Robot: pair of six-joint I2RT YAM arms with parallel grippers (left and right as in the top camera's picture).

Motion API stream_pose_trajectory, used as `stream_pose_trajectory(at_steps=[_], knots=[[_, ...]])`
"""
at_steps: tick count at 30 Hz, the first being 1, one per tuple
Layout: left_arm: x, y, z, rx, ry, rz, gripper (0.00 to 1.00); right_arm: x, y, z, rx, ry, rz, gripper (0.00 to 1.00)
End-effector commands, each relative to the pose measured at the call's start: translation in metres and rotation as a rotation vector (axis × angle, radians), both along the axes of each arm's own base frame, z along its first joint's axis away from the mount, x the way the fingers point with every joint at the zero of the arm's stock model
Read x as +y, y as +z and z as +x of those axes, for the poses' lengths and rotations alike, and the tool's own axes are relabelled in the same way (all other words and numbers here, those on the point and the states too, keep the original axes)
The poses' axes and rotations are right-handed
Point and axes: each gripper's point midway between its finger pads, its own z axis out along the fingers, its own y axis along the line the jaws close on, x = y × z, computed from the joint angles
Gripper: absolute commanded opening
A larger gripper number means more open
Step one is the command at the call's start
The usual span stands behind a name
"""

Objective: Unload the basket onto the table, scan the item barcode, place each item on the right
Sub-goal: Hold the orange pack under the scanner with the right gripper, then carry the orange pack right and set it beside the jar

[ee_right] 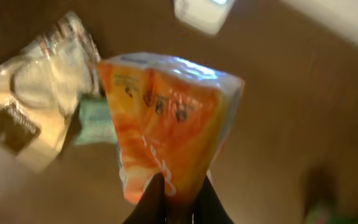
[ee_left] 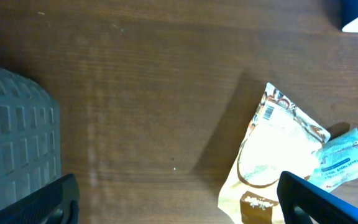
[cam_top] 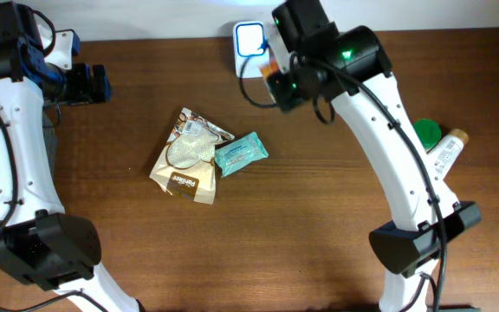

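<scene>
The green-capped container and tube lie together to the right of my right gripper in the overhead view. I will swing back and down beside them to release the packet.
An orange-and-white packet [ee_right: 166,118] hangs pinched by its lower edge in my right gripper [ee_right: 179,194], which is shut on it. From overhead the packet [cam_top: 271,66] shows just beside the white scanner [cam_top: 249,39] with its blue-lit window at the table's far edge. That scanner [ee_right: 204,12] also sits at the top of the right wrist view, beyond the packet. My left gripper [cam_top: 102,84] hovers open and empty at the far left. Its dark fingers [ee_left: 316,199] stand wide apart over bare wood.
A beige snack pouch [cam_top: 184,160] and a teal wipes packet [cam_top: 241,153] lie together mid-table. A green-capped container [cam_top: 425,132] and a white tube with a tan cap [cam_top: 447,149] lie at the right. A grey ribbed basket [ee_left: 11,143] fills the left of the left wrist view.
</scene>
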Motion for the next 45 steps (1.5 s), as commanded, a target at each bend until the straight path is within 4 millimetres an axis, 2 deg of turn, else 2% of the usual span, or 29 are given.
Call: stream_pose_trajectory(at_steps=[1,4,5,11,16,20,24,32,33,35,37,40,42,45], knots=[[0.002,0.003,0.000,-0.011,-0.009,0.000,0.99,-0.032,-0.032,-0.008,0.172,-0.215,0.002,0.05],[0.002,0.003,0.000,-0.011,-0.010,0.000,0.99,-0.058,-0.061,-0.012,0.277,-0.315,-0.033,0.05],[0.002,0.003,0.000,-0.011,-0.010,0.000,0.99,-0.074,-0.081,-0.017,0.340,-0.363,-0.057,0.05],[0.002,0.003,0.000,-0.011,-0.010,0.000,0.99,-0.130,-0.153,-0.038,0.530,-0.538,-0.112,0.05],[0.002,0.003,0.000,-0.011,-0.010,0.000,0.99,-0.178,-0.194,-0.043,0.569,-0.683,-0.105,0.04],[0.002,0.003,0.000,-0.011,-0.010,0.000,0.99,-0.214,-0.214,-0.046,0.575,-0.778,-0.077,0.05],[0.002,0.003,0.000,-0.011,-0.010,0.000,0.99,-0.244,-0.222,-0.047,0.570,-0.858,-0.050,0.04],[0.002,0.003,0.000,-0.011,-0.010,0.000,0.99,-0.278,-0.222,-0.047,0.540,-0.937,-0.051,0.06],[0.002,0.003,0.000,-0.011,-0.010,0.000,0.99,-0.279,-0.222,-0.048,0.540,-0.939,-0.060,0.17],[0.002,0.003,0.000,-0.011,-0.009,0.000,0.99,-0.280,-0.222,-0.049,0.540,-0.940,-0.067,0.46],[0.002,0.003,0.000,-0.011,-0.010,0.000,0.99,-0.280,-0.221,-0.048,0.539,-0.940,-0.066,0.64],[0.002,0.003,0.000,-0.011,-0.010,0.000,0.99,-0.280,-0.217,-0.047,0.537,-0.936,-0.061,0.75],[0.002,0.003,0.000,-0.011,-0.009,0.000,0.99,-0.276,-0.208,-0.045,0.547,-0.929,-0.041,0.76],[0.002,0.003,0.000,-0.011,-0.009,0.000,0.99,-0.252,-0.189,-0.036,0.562,-0.780,0.049,0.76]])
